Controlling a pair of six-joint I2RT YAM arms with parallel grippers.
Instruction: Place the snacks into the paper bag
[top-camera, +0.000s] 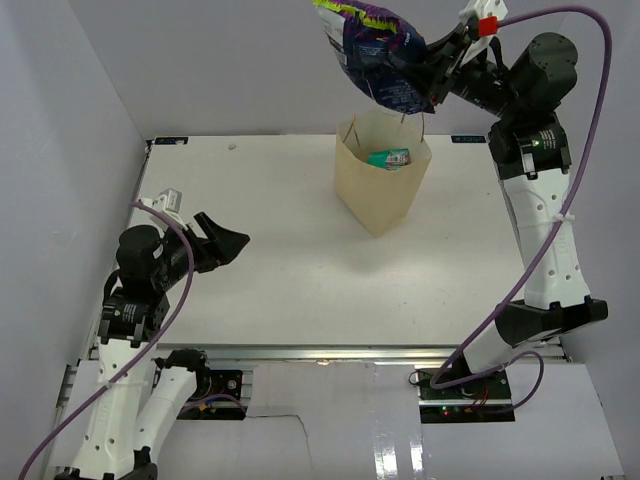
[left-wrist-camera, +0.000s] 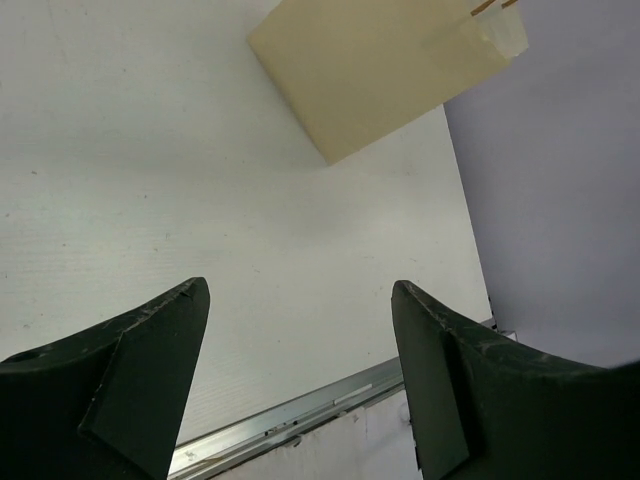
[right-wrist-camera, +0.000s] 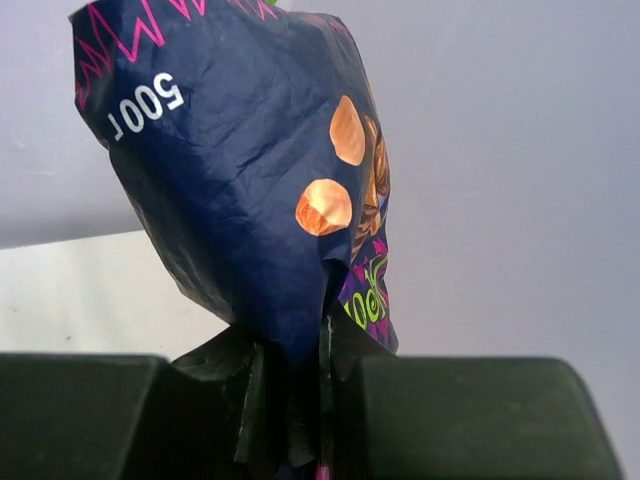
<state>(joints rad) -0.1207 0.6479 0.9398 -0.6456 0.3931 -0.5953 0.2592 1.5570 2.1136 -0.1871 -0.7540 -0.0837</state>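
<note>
The packet in my right gripper is high above the bag's opening, so next I will lower it toward the bag's rim and into the opening over the teal one.
The tan paper bag (top-camera: 380, 185) stands upright at the table's back middle; a teal snack packet (top-camera: 388, 157) shows inside its mouth. My right gripper (top-camera: 432, 78) hangs high above the bag's opening, shut on the edge of a dark purple snack packet (top-camera: 378, 52). In the right wrist view the packet (right-wrist-camera: 240, 190) sticks up from between the closed fingers (right-wrist-camera: 250, 400). My left gripper (top-camera: 228, 243) is open and holds nothing, low over the table's left side. The left wrist view shows the bag (left-wrist-camera: 385, 75) ahead beyond the spread fingers (left-wrist-camera: 150, 360).
White walls close in the table on the left and at the back. The metal front rail (left-wrist-camera: 300, 415) runs along the near edge. A purple cable (top-camera: 560, 210) loops down beside the right arm.
</note>
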